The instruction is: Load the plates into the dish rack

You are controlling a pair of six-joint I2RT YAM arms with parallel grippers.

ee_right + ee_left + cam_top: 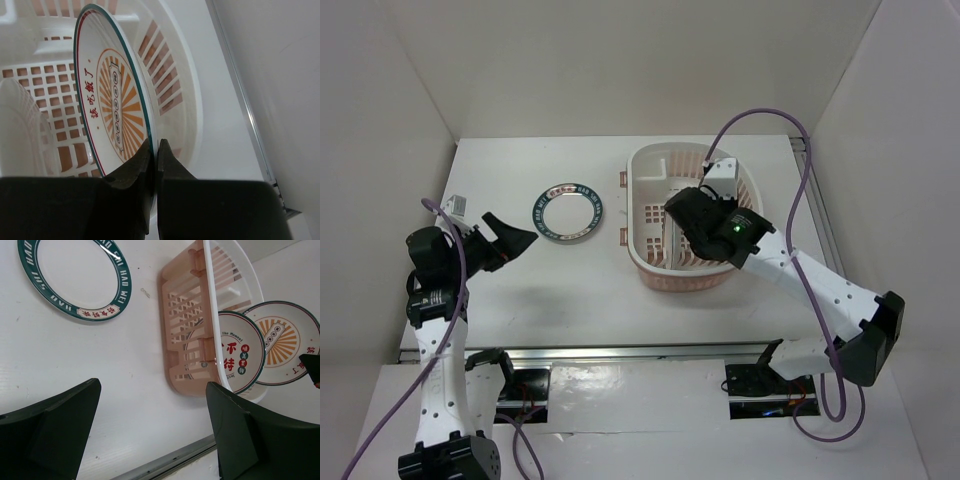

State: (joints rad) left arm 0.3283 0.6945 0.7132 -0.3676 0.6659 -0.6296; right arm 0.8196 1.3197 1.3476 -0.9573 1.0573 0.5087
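My right gripper lowers toward the left in the top view next and releases the striped plate, which hangs above the dish rack's slotted bottom beside the second plate.
The pale pink dish rack (pixel 644 262) stands on the right half of the table. My right gripper (pixel 688 216) reaches into it, shut on the rim of the orange-striped plate (pixel 117 100), which it holds on edge inside the rack (pixel 47 82). A second plate with red and green motifs (pixel 240 352) stands upright in the rack (pixel 182 325) beside the striped plate (pixel 280 340). The dark-rimmed plate (pixel 569 212) lies flat on the table left of the rack. My left gripper (pixel 516 239) hovers open to the left of that plate (pixel 75 280), nothing between its fingers (pixel 70 415).
A metal rail (pixel 620 352) runs along the table's near edge. White walls enclose the table at the back and both sides. The right arm's purple cable (pixel 790 120) arcs over the rack's right side. A small white cutlery box (pixel 655 170) sits in the rack's far end.
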